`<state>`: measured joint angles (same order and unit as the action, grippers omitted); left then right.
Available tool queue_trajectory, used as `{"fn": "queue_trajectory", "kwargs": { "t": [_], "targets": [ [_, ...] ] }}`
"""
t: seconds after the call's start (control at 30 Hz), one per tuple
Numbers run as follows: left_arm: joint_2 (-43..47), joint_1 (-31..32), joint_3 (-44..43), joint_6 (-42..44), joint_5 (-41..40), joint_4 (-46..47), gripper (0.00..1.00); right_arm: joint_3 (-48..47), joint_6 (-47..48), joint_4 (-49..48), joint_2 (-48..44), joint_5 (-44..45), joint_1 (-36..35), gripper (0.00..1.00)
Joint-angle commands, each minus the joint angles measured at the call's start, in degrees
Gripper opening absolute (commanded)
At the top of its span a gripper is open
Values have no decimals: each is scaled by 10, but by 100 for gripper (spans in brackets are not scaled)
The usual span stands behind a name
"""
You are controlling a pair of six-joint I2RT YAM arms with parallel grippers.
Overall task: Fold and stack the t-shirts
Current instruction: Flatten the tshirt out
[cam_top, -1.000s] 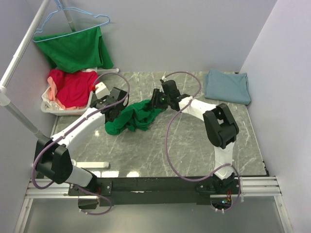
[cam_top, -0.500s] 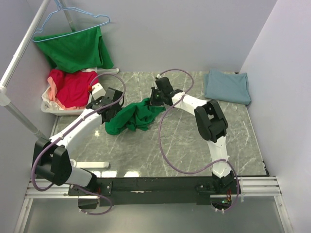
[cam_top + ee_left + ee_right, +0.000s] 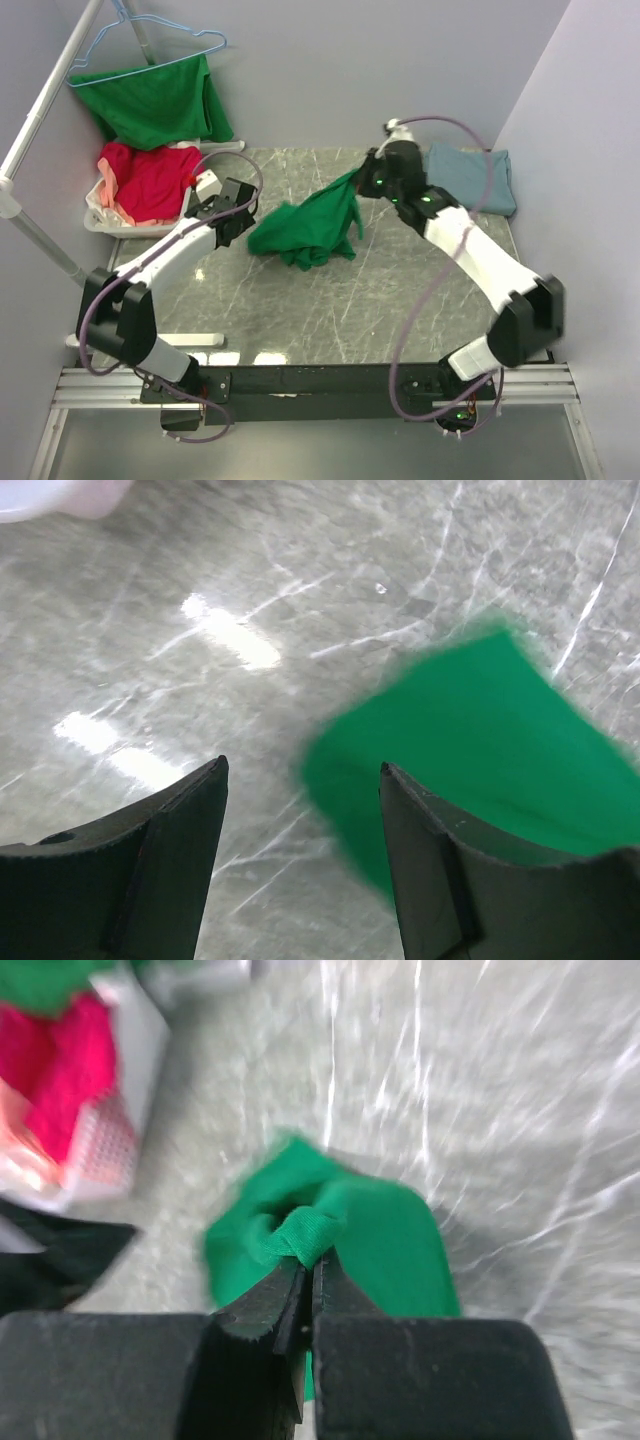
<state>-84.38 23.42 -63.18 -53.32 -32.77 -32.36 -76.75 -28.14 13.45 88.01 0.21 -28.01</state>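
Note:
Next, my left gripper goes down and to the right in the top view onto the green t-shirt's loose near edge, since only its raised edge is held.
A bright green t-shirt lies crumpled mid-table, one edge lifted up and to the right. My right gripper is shut on that raised edge; in the right wrist view the ribbed green hem is pinched between its black fingers. My left gripper hangs open just left of the shirt, holding nothing, with green cloth beside its right finger. A blue-grey t-shirt lies folded at the back right.
A white basket with red and pink shirts stands at the back left. Another green shirt hangs on a blue hanger above it. A slanted white pole runs along the left wall.
My right gripper has closed on the green t-shirt's edge and swung right and back, dragging the cloth to the right. The left gripper stayed open in much the same place.

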Motion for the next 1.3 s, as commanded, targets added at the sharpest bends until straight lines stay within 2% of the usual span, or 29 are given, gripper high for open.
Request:
{"fn": "queue_trajectory", "kwargs": {
  "t": [0.0,0.17,0.23,0.33,0.4,0.63,0.83,1.07,1.27],
  "targets": [
    [-53,-2,-37,30,41,59,67,37,26,23,-95,33,23,0],
    [-152,-1,-89,52,111,104,66,58,37,37,-164,30,37,0],
    [-191,-1,-99,62,175,124,64,62,39,42,-178,32,38,0],
    [-192,11,-94,70,236,172,63,58,45,47,-199,51,40,0],
    [-168,37,-71,77,242,205,64,53,51,48,-204,72,45,0],
    [-101,180,17,64,207,249,63,9,33,51,-138,155,88,0],
    [-86,239,65,36,172,288,60,11,6,27,-86,198,145,0],
    [-159,255,6,41,110,281,60,11,-3,3,-44,180,201,0],
    [-246,263,-64,47,104,278,59,16,-16,-6,-17,147,227,0]
  ]
}}
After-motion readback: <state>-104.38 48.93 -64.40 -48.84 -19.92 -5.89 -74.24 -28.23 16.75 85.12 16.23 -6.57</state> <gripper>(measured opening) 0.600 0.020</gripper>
